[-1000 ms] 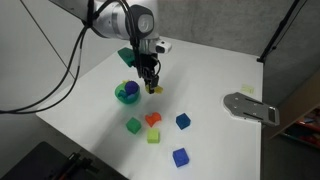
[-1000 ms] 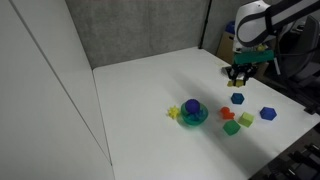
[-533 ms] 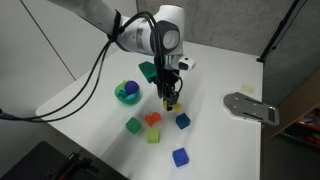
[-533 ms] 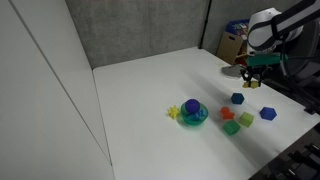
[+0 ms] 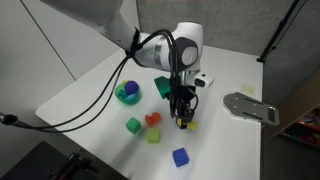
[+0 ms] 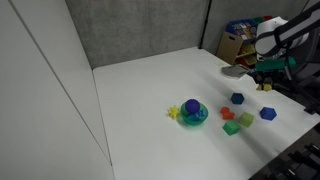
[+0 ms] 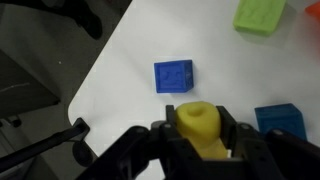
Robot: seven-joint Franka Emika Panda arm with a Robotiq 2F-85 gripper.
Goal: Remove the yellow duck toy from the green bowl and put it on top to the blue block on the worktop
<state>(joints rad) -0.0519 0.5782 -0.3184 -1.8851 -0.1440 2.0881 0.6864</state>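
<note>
My gripper lowers a little next and then drops the toy (image 7: 200,128) onto the bare tabletop beside the brighter blue cube, as the duck still hangs in air.
My gripper (image 5: 184,119) is shut on the yellow duck toy (image 7: 200,128) and holds it in the air above the white worktop (image 5: 100,75). In both exterior views it hangs over the brighter blue block (image 5: 180,157) (image 6: 268,114). In the wrist view that blue block (image 7: 174,76) lies just ahead of the jaws (image 7: 200,135) and nothing is on it. The green bowl (image 5: 127,94) (image 6: 194,116) stands well away and holds a blue object. The gripper (image 6: 267,85) also shows at the right edge.
A darker blue cube (image 6: 237,98) (image 7: 280,118) lies near the red lobed piece (image 5: 153,119), green cube (image 5: 133,125) and yellow-green cube (image 5: 153,136). A yellow star-like piece (image 6: 173,111) sits beside the bowl. A grey metal plate (image 5: 250,107) lies by the table's edge.
The gripper has carried the duck away from beside the bowl, across the worktop, to above the blue blocks. The cubes and the bowl have not moved.
</note>
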